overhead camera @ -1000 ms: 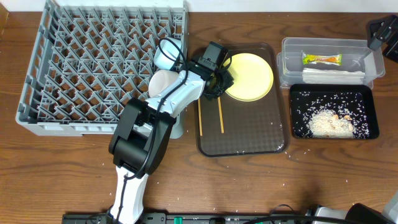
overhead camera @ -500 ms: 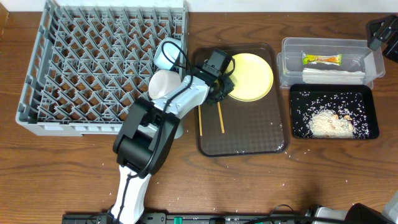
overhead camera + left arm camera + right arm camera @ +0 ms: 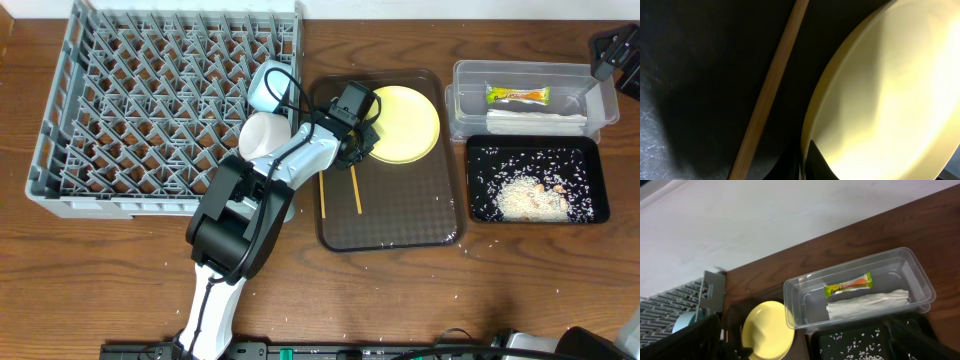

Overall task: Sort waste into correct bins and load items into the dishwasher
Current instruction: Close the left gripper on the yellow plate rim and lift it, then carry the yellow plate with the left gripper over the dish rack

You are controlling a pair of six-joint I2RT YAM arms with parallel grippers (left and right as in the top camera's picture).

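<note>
Empty dishwasher pegs by the light-blue bowl (image 3: 265, 85) lie left of my left gripper in the overhead view, so I will lift it over them and lower the plate (image 3: 405, 122) in upright.
The round yellow plate (image 3: 405, 122) lies at the back of the brown serving tray (image 3: 400, 215). My left gripper (image 3: 362, 140) is at the plate's left edge, shut on its rim (image 3: 807, 120), one jaw above and one below. One wooden chopstick (image 3: 770, 90) lies just left of the plate; both chopsticks (image 3: 355, 188) rest on the tray. A light-blue bowl (image 3: 265, 85) and a white bowl (image 3: 262, 133) sit at the right edge of the grey dish rack (image 3: 150, 110). My right gripper (image 3: 810, 347) hangs open above the far right.
The clear tub (image 3: 460, 100) holds a green-and-yellow wrapper (image 3: 517, 95) and folded white paper (image 3: 535, 119). In front of it the black tray (image 3: 470, 180) holds rice (image 3: 530, 195). Stray rice grains dot the brown tray and the table.
My left gripper has edged right onto the plate's rim and its jaws have shut on it. The right arm has not moved.
</note>
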